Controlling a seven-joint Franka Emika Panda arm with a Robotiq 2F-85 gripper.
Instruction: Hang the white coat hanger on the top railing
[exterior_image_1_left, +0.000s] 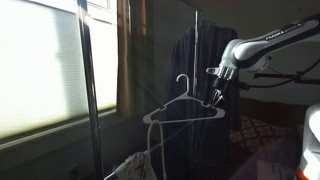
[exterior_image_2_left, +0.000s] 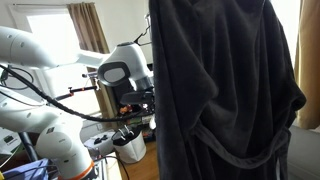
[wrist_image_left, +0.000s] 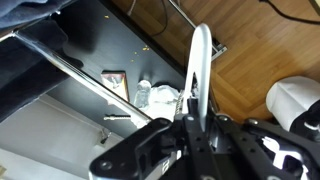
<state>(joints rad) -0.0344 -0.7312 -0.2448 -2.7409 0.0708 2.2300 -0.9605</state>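
The hook of the hanger is still well below. My gripper needs to go up toward the upper end of the pole beside the robe next, then release the white coat hanger (exterior_image_1_left: 183, 108).
The white coat hanger (exterior_image_1_left: 183, 108) hangs in mid-air between the rack's upright poles, with its hook up. My gripper (exterior_image_1_left: 214, 98) is shut on its right shoulder. In the wrist view the hanger's white bar (wrist_image_left: 199, 65) runs straight up from between my shut fingers (wrist_image_left: 190, 122). In an exterior view the gripper (exterior_image_2_left: 148, 97) sits beside the dark robe and the hanger is hidden. The top railing does not show clearly in the dark. A shiny metal rack bar (wrist_image_left: 80, 72) crosses below me in the wrist view; I cannot tell which bar it is.
A large dark robe (exterior_image_2_left: 225, 90) hangs on the rack close to my gripper and also shows in an exterior view (exterior_image_1_left: 195, 55). An upright pole (exterior_image_1_left: 88, 90) stands by the blinded window (exterior_image_1_left: 40, 60). A bottle (wrist_image_left: 143, 93) and clutter lie on a dark surface below.
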